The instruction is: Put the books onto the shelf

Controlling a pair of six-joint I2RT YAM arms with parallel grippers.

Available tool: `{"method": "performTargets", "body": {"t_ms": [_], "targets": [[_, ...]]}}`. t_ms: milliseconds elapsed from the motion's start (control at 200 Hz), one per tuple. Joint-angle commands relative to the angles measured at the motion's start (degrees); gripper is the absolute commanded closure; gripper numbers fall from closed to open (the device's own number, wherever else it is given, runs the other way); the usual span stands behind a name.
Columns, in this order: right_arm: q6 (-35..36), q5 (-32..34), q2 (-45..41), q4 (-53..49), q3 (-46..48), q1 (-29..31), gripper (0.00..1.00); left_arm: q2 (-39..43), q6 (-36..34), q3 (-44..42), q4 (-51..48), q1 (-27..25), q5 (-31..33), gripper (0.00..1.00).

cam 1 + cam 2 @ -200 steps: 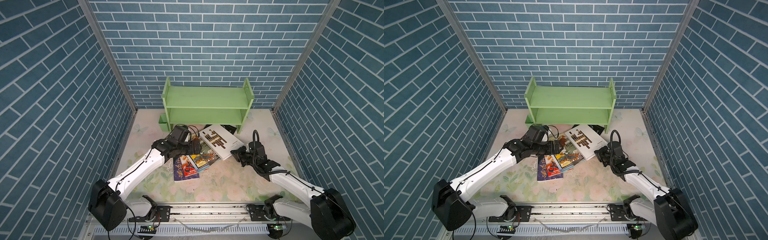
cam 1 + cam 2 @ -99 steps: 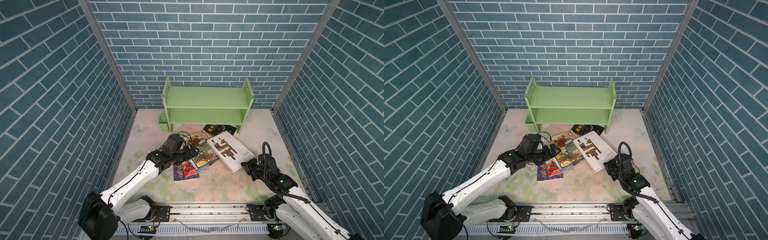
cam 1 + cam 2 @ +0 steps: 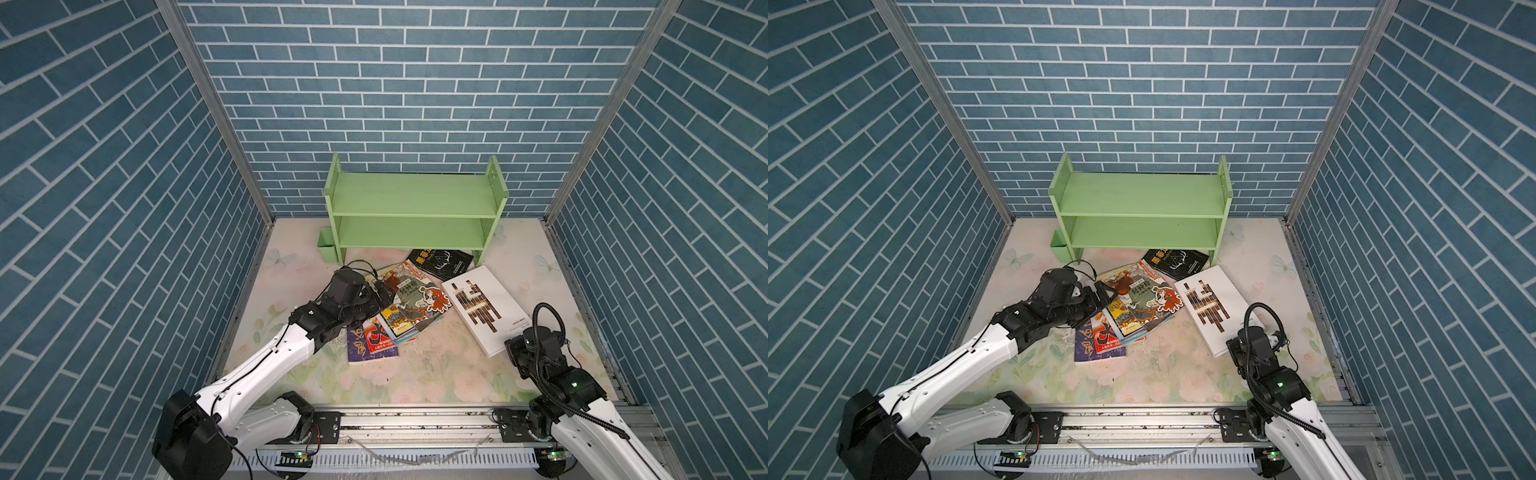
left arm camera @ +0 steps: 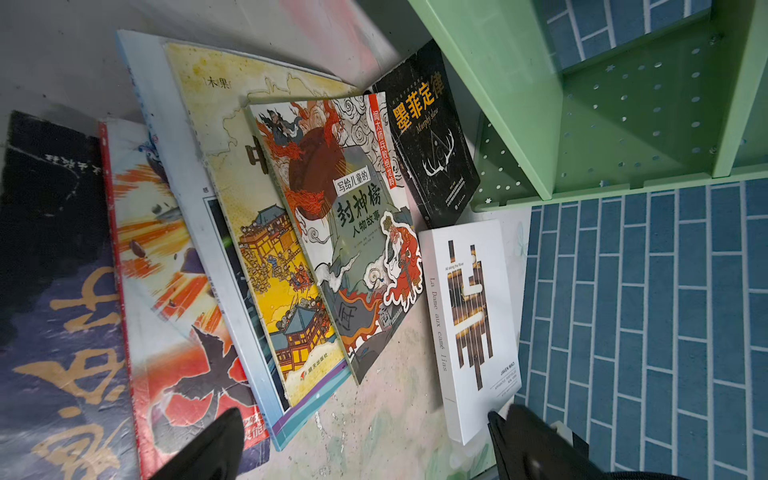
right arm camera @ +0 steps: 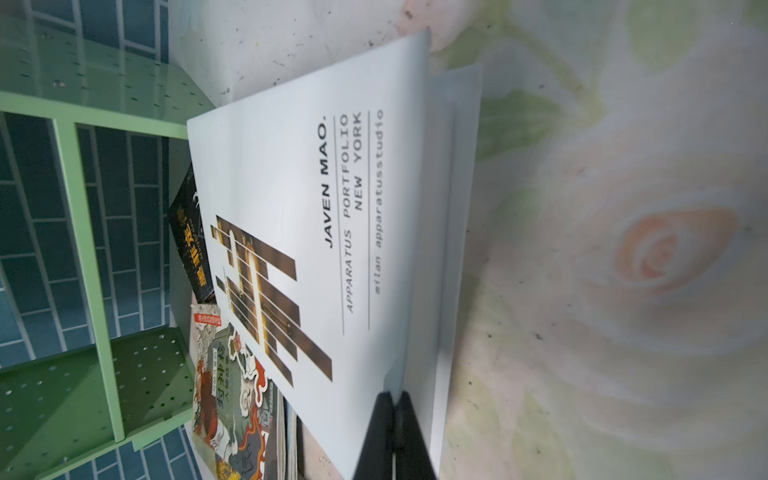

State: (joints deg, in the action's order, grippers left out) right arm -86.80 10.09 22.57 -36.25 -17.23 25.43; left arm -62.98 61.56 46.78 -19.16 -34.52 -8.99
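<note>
The white book crowds the bottom of the shelf, so my right gripper will next move away from the pile and down to release on the mat (image 3: 502,368) (image 5: 484,392) below it.
The light-green shelf (image 3: 415,208) (image 3: 1142,203) stands against the back wall with both tiers bare. The books lie on the floral mat in front of it. A black one with gold characters (image 3: 442,262) (image 4: 428,137) sits by the shelf's foot. A fanned pile of colourful books (image 3: 411,303) (image 4: 353,232) lies in the middle. The white book with dark bars (image 3: 484,309) (image 5: 291,187) lies to its right. My left gripper (image 3: 380,293) (image 4: 365,444) hangs open at the pile's left edge, holding nothing. My right gripper (image 3: 509,347) (image 5: 392,399) is shut on the white book's near corner, with the cover lifted off the pages.
A small green cup (image 3: 327,248) is fixed to the shelf's left side. Blue brick walls close in the mat on three sides. A metal rail (image 3: 415,419) runs along the front edge.
My right gripper drew back toward the front right. The white book slid with it, away from the pile and the shelf. My left arm pulled back a little.
</note>
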Motion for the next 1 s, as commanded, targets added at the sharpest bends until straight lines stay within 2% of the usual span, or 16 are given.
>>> {"method": "performTargets", "body": {"t_ms": [0,120,240,380,520,555,735,880,995], "targets": [[-4.4,6.9,-4.7,-10.4,0.7,-0.4,1.0,-1.1,0.2,-0.3,1.1,0.2,1.3,0.0],[-8.0,9.7,-9.6,-10.7,2.7,-0.5,1.0,-4.1,-0.2,1.0,2.1,0.3,0.2,0.0],[-9.9,11.7,-9.9,-9.7,3.5,-0.5,1.0,-7.4,-0.8,2.7,3.4,0.3,-1.3,0.0],[-10.3,12.3,-5.1,-6.5,2.9,-0.7,1.0,-10.2,-1.2,3.9,5.1,0.3,-2.9,0.0],[-10.8,10.2,2.2,0.0,3.3,-0.8,1.0,-11.9,-0.8,4.3,6.3,0.3,-3.7,0.0],[-11.0,9.5,4.0,0.2,2.8,-0.7,0.93,-12.1,-0.7,4.3,6.3,0.3,-3.7,0.0],[-10.5,8.5,7.4,-6.8,-3.0,-0.8,0.38,-10.1,0.0,3.5,4.5,0.3,-0.6,0.0],[-9.5,8.6,6.1,-14.7,-8.5,-0.8,0.33,-8.4,0.4,4.0,-1.2,1.5,2.2,0.0],[-1.1,7.1,9.0,-15.0,-14.3,-0.8,0.37,-7.3,0.5,4.1,-6.8,3.7,2.5,0.0]]}}
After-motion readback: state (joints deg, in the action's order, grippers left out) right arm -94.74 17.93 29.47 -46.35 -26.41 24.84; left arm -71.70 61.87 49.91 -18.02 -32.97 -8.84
